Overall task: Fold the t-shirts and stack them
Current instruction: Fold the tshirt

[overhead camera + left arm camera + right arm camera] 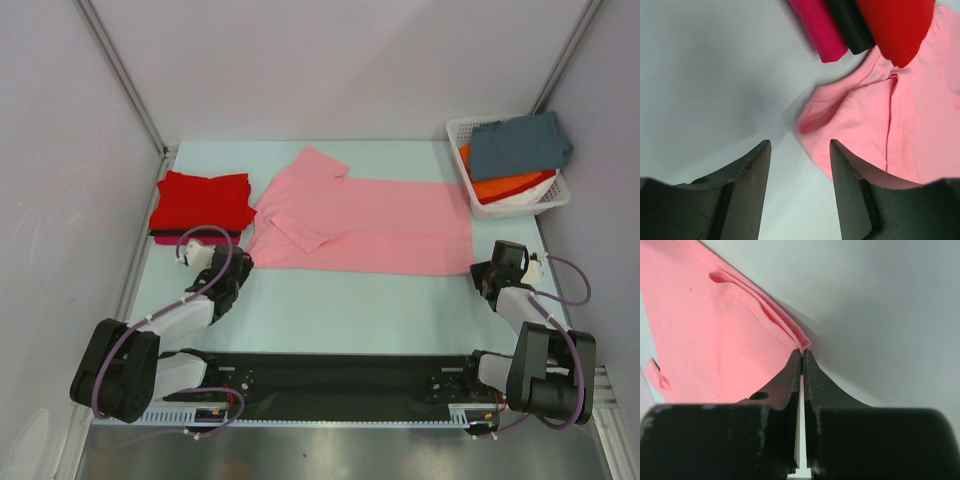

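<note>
My left gripper lowers around the pink shirt's corner by the red stack below it next and closes, since the pink shirt's other corner is pinched.
A light pink t-shirt (370, 225) lies spread flat mid-table, one sleeve folded in. My left gripper (243, 262) is open and empty at its near left corner; in the left wrist view the gripper's open fingers straddle the pink shirt (880, 130)'s corner. My right gripper (478, 270) is shut on the near right corner of the shirt; in the right wrist view the gripper (802, 351) pinches the pink hem (790, 330). A folded red t-shirt (205, 200) tops a stack at the left, over a magenta one (817, 27).
A white slotted basket (540, 200) stands at the back right, holding a slate grey-blue shirt (520, 145) over an orange one (505, 185). A dark layer (850, 25) shows in the left stack. Walls close the table on three sides.
</note>
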You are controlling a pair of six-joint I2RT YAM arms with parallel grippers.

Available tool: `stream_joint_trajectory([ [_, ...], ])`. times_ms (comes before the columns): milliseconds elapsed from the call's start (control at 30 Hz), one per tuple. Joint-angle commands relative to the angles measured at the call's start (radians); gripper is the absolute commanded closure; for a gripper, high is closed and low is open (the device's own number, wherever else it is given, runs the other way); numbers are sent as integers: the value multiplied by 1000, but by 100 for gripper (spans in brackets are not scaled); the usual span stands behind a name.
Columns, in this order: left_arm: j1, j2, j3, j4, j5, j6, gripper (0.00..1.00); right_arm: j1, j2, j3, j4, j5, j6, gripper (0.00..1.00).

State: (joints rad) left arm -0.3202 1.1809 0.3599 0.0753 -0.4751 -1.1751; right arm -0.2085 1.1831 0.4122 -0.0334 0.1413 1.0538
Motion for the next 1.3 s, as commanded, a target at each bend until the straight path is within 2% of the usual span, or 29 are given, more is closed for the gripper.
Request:
stream_joint_trajectory([
  [0,-2,12,-4,90,33,29,44,8,-2,-1,15,23,2,100],
  [267,-2,97,8,155,38,26,49,9,13,0,17,32,0,100],
  [500,4,186,30,179,35,11,50,11,15,-1,20,30,0,100],
  [600,9,218,42,201,46,15,54,12,18,-1,21,26,0,100],
  [633,9,223,40,208,50,15,66,12,18,-1,21,27,0,100],
  [700,9,224,36,234,59,25,83,11,16,0,21,27,-2,100],
  [733,9,223,36,235,58,26,96,12,13,-1,23,27,0,100],
  [767,9,215,36,227,53,26,100,12,13,-1,20,27,0,100],
  [1000,9,146,47,150,18,32,100,11,-4,5,-10,27,3,100],
  [1267,9,5,57,46,15,49,100,0,-89,22,-134,53,-8,100],
])
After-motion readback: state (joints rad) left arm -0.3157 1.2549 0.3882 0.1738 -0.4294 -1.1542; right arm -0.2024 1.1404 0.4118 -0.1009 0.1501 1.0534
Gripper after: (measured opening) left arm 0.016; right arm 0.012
